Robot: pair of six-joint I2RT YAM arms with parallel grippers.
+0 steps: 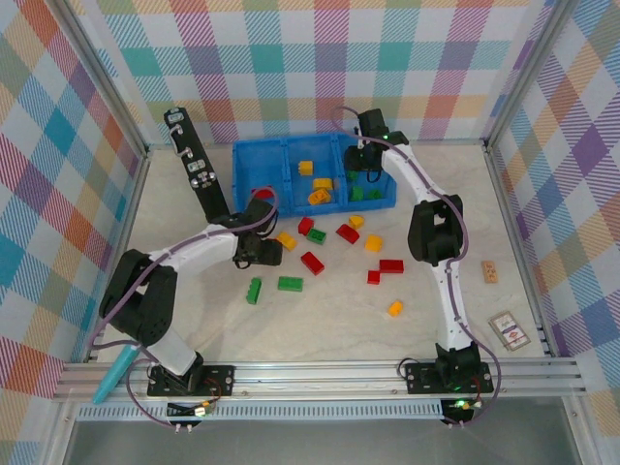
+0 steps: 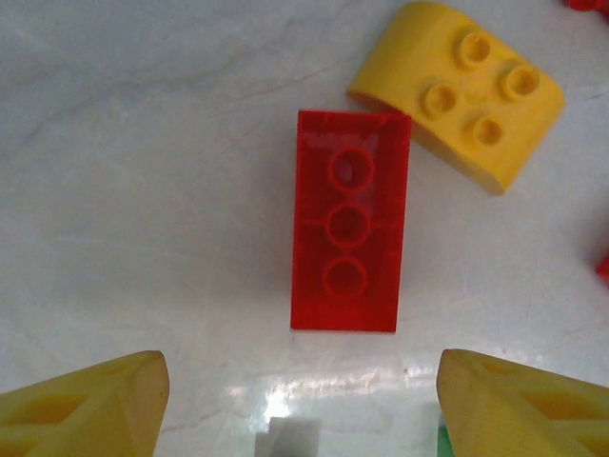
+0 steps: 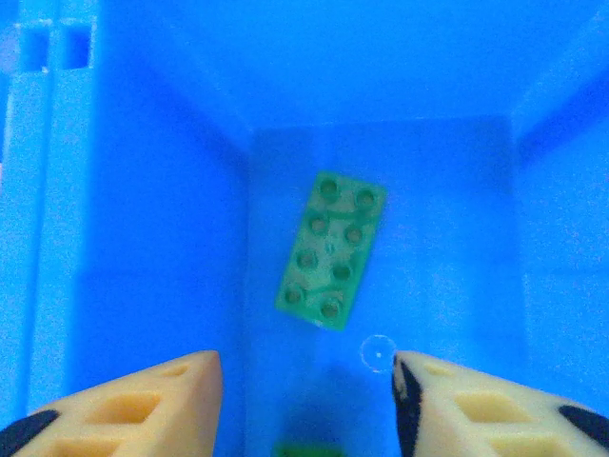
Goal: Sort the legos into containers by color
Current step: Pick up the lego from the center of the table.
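My left gripper lowers its open fingers astride the long sides of the red lego [image 2: 347, 233] below next, clear of the yellow lego at one corner, and closes.
Under my left gripper [image 2: 303, 409], which stands open, a red lego [image 2: 347, 233] lies flat on the table just ahead of the yellow fingertips [image 2: 105, 400]. A yellow curved lego [image 2: 457, 90] lies beside it, also seen from above [image 1: 286, 239]. My right gripper [image 3: 306, 381] hangs open over the right container [image 1: 371, 184] of the blue bin [image 1: 254, 160]. A green lego [image 3: 331, 249] lies on that container's floor, clear of the fingers. Yellow legos [image 1: 320, 189] sit in the middle container. Several red, green and yellow legos [image 1: 312, 263] are scattered on the table.
A black upright panel [image 1: 199, 174] leans left of the bin. A teal tool [image 1: 114, 376] lies at the near left edge. A small wooden block [image 1: 490, 271] and a card [image 1: 509, 330] lie at the right. Metal rails and checked walls ring the table.
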